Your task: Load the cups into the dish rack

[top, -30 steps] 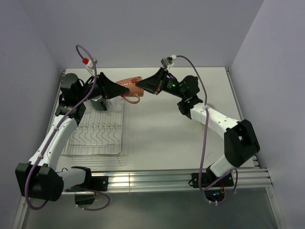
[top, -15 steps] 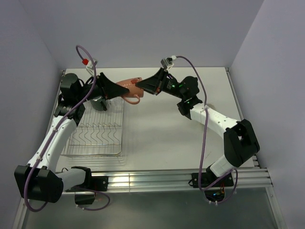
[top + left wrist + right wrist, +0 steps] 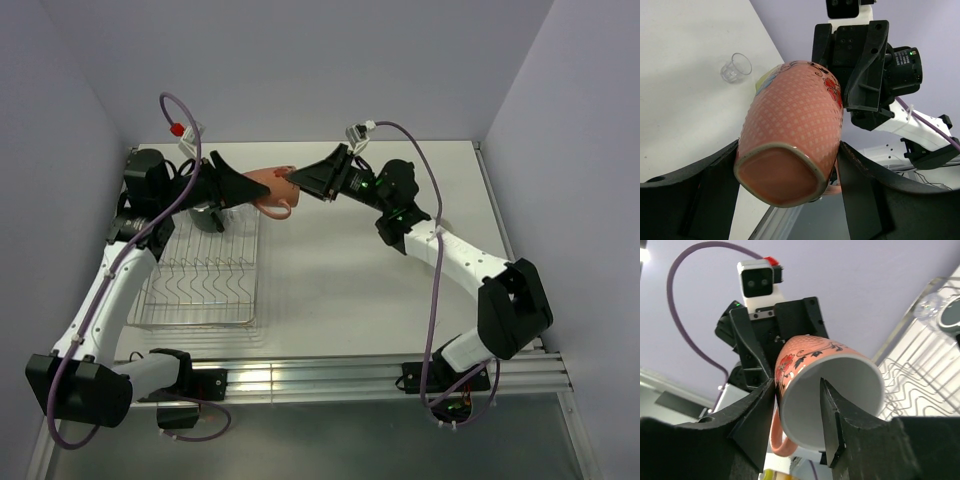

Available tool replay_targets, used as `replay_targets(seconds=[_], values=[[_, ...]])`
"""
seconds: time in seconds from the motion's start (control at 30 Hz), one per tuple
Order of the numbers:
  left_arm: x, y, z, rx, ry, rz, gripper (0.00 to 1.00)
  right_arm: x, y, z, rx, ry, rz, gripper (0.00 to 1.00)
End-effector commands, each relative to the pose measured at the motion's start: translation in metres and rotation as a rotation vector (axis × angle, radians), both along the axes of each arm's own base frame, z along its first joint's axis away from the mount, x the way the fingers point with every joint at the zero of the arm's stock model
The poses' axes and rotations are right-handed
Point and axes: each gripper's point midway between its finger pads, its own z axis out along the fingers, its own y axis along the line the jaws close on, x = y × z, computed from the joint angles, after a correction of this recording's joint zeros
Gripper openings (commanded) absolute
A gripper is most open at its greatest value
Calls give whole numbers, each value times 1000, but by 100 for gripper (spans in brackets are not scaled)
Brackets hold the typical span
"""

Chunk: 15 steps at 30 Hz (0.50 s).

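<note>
My left gripper swings left in the top view next, tips the orange mug opening down and releases it there, since rack wires by the black mug are empty.
The orange mug (image 3: 268, 188) with white inside hangs in the air on its side between both grippers, beyond the far right corner of the dish rack (image 3: 200, 285). My left gripper (image 3: 250, 186) is shut on its base end (image 3: 795, 130), one finger on each side. My right gripper (image 3: 293, 182) straddles the mug's rim wall (image 3: 840, 385) beside the handle. One finger is outside and one inside, and the inner finger (image 3: 832, 410) stands off the wall. A black mug (image 3: 208, 215) and a clear tumbler (image 3: 930, 305) sit at the rack's far end.
A clear glass tumbler (image 3: 736, 67) stands on the white table behind the mug. A pale yellow-green cup (image 3: 761, 82) peeks out from behind it. The rack's near rows of prongs (image 3: 205, 270) hold nothing. Walls close in the table at the back and both sides.
The mug and my left gripper have shifted slightly left, my right gripper slightly right. The right arm's elbow has risen and moved right. The left arm has straightened a little.
</note>
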Motion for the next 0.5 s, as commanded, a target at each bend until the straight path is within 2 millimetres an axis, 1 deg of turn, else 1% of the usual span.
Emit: replay_targets(seconds=[0.0, 0.03, 0.07, 0.1, 0.13, 0.17, 0.2, 0.23, 0.27, 0.3, 0.33, 0.37, 0.4, 0.43, 0.47], values=[[-10, 6, 46, 2, -167, 12, 0, 3, -15, 7, -22, -47, -88, 49], [-8, 7, 44, 9, -161, 20, 0, 3, -18, 9, -21, -49, -105, 49], [-7, 9, 46, 15, -162, 29, 0, 4, -20, 8, -23, -46, -113, 50], [-6, 10, 41, 33, -144, 37, 0, 5, -21, 4, -32, -36, -118, 50], [-2, 13, 43, 47, -146, 65, 0, 6, -25, 5, -31, -38, -135, 50], [1, 16, 41, 69, -151, 81, 0, 7, -27, 4, -35, -39, -144, 50], [4, 19, 38, 84, -140, 103, 0, 9, -29, -2, -52, -20, -154, 50], [4, 23, 30, 108, -97, 121, 0, 10, -31, -2, -57, -20, -166, 50], [8, 29, 32, 133, -111, 161, 0, 13, -35, -3, -64, -15, -189, 50], [10, 33, 29, 152, -98, 186, 0, 16, -37, -11, -92, -1, -206, 50], [9, 38, 24, 182, -60, 212, 0, 16, -40, -11, -103, 1, -220, 50], [17, 49, 18, 230, -55, 278, 0, 21, -44, -13, -116, 5, -250, 50], [19, 55, 13, 261, -35, 313, 0, 22, -48, -20, -156, 14, -268, 50], [16, 63, 7, 303, 8, 346, 0, 24, -50, -24, -182, 21, -288, 50], [19, 73, 2, 352, 12, 384, 0, 30, -55, -29, -218, 13, -335, 50]])
